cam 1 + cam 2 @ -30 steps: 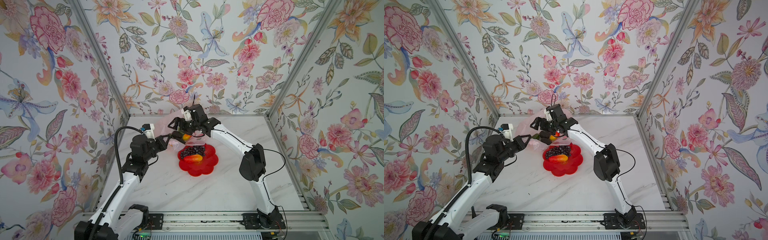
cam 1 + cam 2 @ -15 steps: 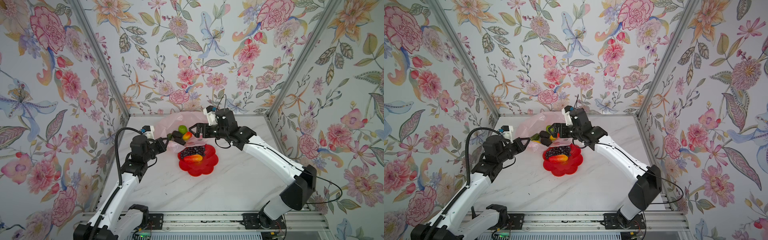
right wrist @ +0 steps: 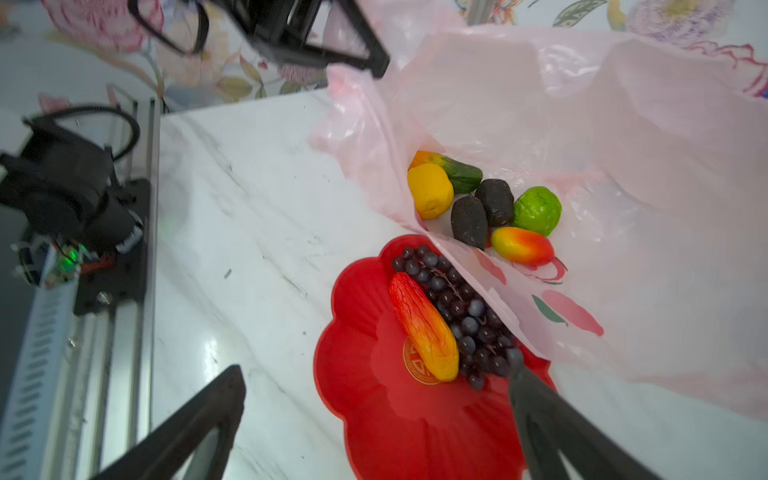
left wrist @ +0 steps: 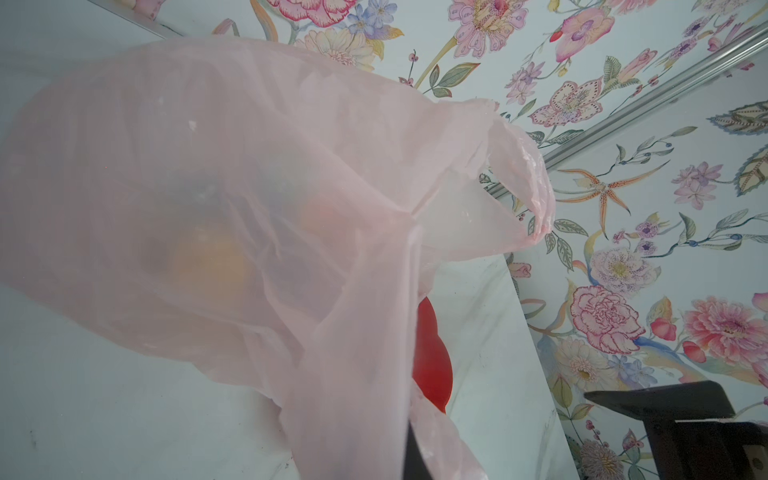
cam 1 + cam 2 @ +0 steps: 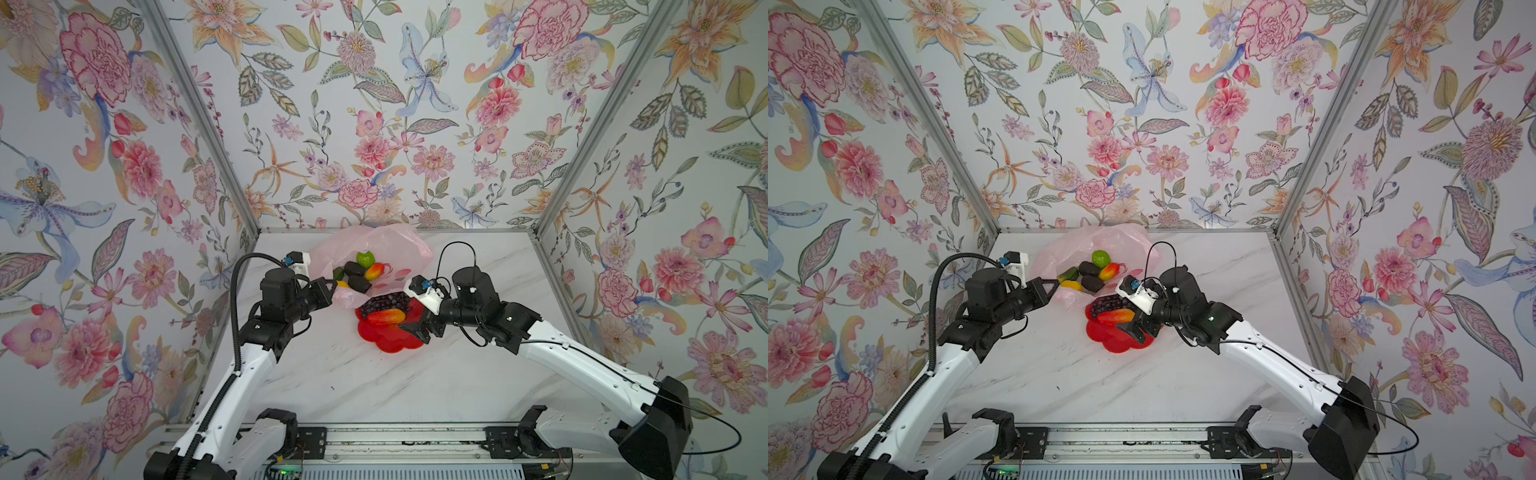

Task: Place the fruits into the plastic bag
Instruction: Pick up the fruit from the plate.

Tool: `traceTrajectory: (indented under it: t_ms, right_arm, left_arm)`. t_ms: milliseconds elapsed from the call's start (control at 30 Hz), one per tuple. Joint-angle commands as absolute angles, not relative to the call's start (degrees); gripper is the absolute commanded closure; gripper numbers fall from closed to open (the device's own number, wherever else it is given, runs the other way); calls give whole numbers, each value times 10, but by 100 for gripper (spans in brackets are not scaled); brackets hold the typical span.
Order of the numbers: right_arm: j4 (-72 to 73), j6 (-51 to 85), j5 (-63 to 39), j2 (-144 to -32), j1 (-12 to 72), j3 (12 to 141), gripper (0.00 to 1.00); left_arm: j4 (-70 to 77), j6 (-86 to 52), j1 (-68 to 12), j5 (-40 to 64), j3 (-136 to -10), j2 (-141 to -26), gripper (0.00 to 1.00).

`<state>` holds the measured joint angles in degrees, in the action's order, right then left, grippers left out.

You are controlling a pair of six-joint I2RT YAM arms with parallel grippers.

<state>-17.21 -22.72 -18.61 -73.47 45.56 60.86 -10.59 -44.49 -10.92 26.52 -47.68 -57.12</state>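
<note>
The yellow-orange end (image 3: 437,349) of the red-orange long fruit lies below my open right gripper on the red plate (image 3: 365,332), so my right gripper moves down onto that end next.
The pale pink plastic bag (image 5: 395,245) lies open at the back of the table. My left gripper (image 5: 331,286) is shut on its near edge, and the film (image 4: 249,166) fills the left wrist view. Inside the bag lie a green ball (image 3: 537,210), a mango (image 3: 521,246), two dark avocados (image 3: 469,220), a lemon (image 3: 429,190) and a green-orange piece (image 3: 459,175). The grape bunch (image 3: 457,316) and a red-orange long fruit (image 3: 424,328) rest on the red plate (image 3: 365,332). My right gripper (image 3: 376,370) hangs open over the plate's near side, holding nothing.
The bag's near lip drapes over the far edge of the red plate (image 5: 388,340). Flowered walls close in the back and both sides. The arm bases and a metal rail (image 5: 374,436) line the front edge of the marble table (image 5: 332,386).
My right arm has swung out of the bag's mouth, rightward and nearer, and its open gripper now hangs over the plate. The left gripper has kept hold of the bag.
</note>
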Motion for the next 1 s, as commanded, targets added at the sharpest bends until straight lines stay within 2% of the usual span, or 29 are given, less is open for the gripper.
traceTrajectory:
  t_ms: [0, 500, 967]
  right_arm:
    - [-249, -386, -155, -795, 470, 632, 2]
    - [-262, -468, -137, -1035, 485, 769, 10]
    - [-318, -481, -139, -1163, 450, 870, 20]
  left_arm:
    - [-121, -425, -115, 255, -499, -576, 100]
    - [-130, -413, -111, 243, -495, -580, 100]
    - [-150, -377, -115, 223, -514, -606, 100]
